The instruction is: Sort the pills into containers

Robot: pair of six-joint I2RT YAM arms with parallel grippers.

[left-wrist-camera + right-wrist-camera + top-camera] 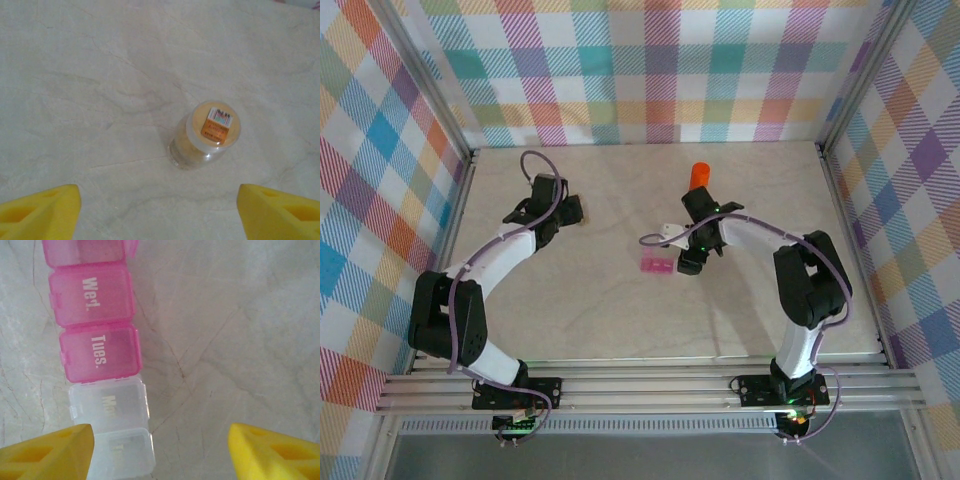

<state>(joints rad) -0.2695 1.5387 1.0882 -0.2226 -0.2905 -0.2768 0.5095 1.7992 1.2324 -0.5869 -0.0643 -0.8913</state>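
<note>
Next, my left gripper moves down toward the small clear jar, which stands beyond its open fingers, until they straddle the jar's orange-labelled lid (214,126).
The container, a flat pill box (95,345), has pink compartments marked "Wed." and "Tues." and clear ones at its near end. In the top view it lies mid-table (655,265). My right gripper (160,450) hovers open above the table; the box's clear end sits by its left fingertip (47,455), not between the jaws. It hangs just right of the box (689,262). My left gripper (159,210), at the back left (563,212), is open over bare table. A small clear jar (210,132) with an orange-labelled lid stands ahead of it. The pills are hidden; the jar's yellowish inside is too blurred to tell.
An orange bottle (700,176) stands behind the right arm's wrist. Metal rails and checked walls (650,70) close in the marble table (610,310) on three sides.
</note>
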